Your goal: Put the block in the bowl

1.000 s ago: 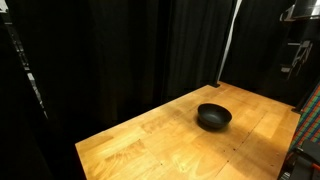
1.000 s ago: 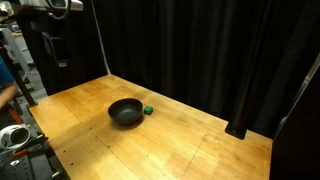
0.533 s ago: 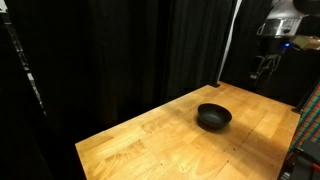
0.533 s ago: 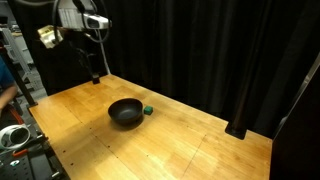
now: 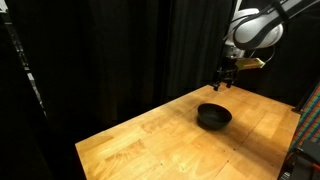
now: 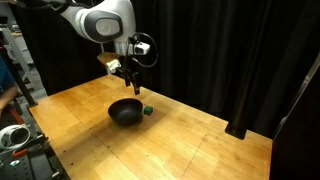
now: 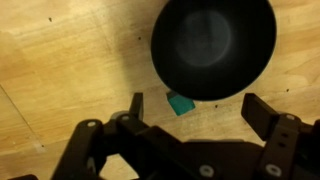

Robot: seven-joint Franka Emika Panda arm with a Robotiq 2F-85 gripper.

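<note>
The green block [image 6: 148, 110] [image 7: 180, 103] beside the bowl's rim is well below my open fingers, so next my gripper will move down and outward around the block.
A small black bowl [image 5: 213, 117] sits on the wooden table; it shows in both exterior views [image 6: 125, 112] and at the top of the wrist view [image 7: 212, 46]. A small green block [image 6: 147, 110] lies on the table right beside the bowl, also in the wrist view [image 7: 181, 103]. In one exterior view the block is hidden. My gripper [image 6: 133, 83] hangs in the air above the bowl and block, open and empty [image 5: 224, 82]. In the wrist view the gripper [image 7: 195, 110] has its fingers spread wide, with the block between them, nearer the left one.
The wooden table [image 6: 180, 140] is ringed by black curtains at the back. Equipment stands past the table's edge [image 6: 15, 140]. A black object sits at the table's far corner [image 6: 237, 129].
The arm has swung in from the table's side and come down over the bowl and block. The bowl and block have not moved.
</note>
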